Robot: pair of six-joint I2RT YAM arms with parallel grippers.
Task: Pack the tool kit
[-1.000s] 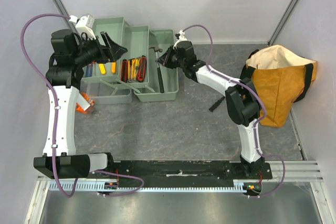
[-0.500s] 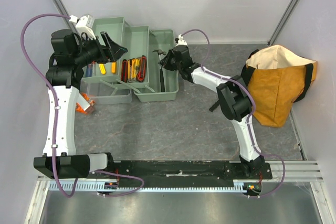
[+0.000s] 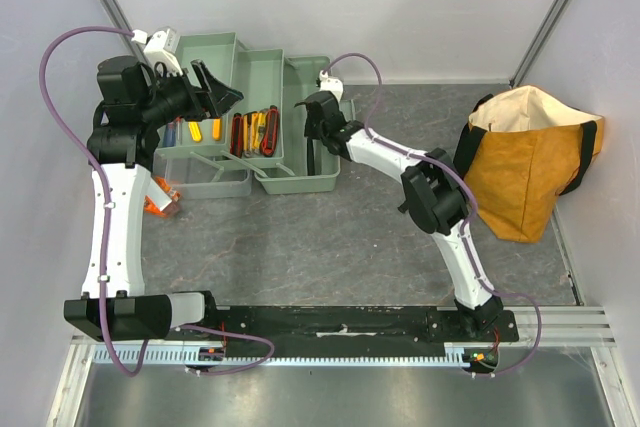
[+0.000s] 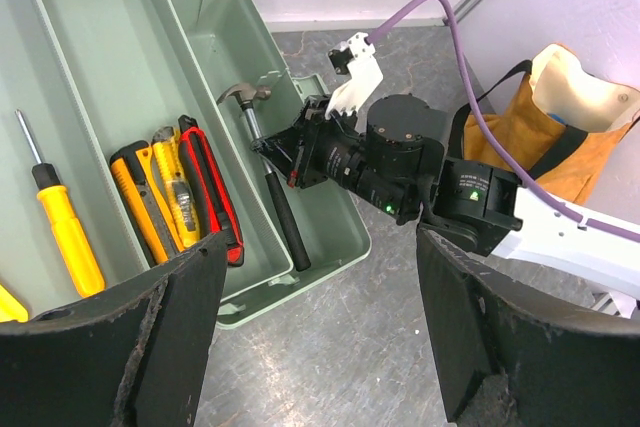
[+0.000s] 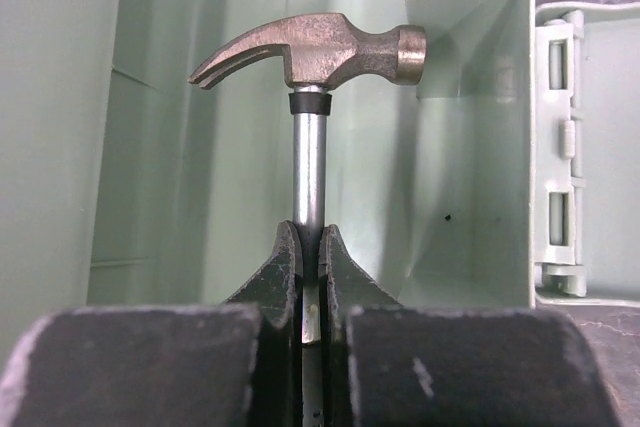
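My right gripper needs to go down next with the hammer (image 3: 309, 159) onto the otherwise bare bottom of the toolbox section below it and let go of the hammer's metal stem there.
The pale green toolbox (image 3: 298, 185) stands open at the back left, its trays spread out. My right gripper (image 3: 315, 123) reaches into its right compartment and is shut on the hammer's (image 3: 309, 159) metal shaft (image 5: 309, 167), just below the claw head (image 5: 315, 47). The black handle (image 4: 285, 217) points along the compartment, toward the front. Red and yellow utility knives (image 3: 254, 133) and yellow screwdrivers (image 3: 195, 130) lie in the trays. My left gripper (image 3: 216, 93) hovers above the trays, open and empty; in its own view (image 4: 320, 262) floor and part of the toolbox show between its fingers.
An orange-tan fabric bag (image 3: 525, 162) with black straps stands open at the right. A small orange object (image 3: 165, 197) lies by the left arm. A black item (image 3: 410, 199) lies on the grey floor, half hidden by the right arm.
My right gripper has moved left, further over the toolbox's right compartment, with the hammer still in it. The left arm has not moved.
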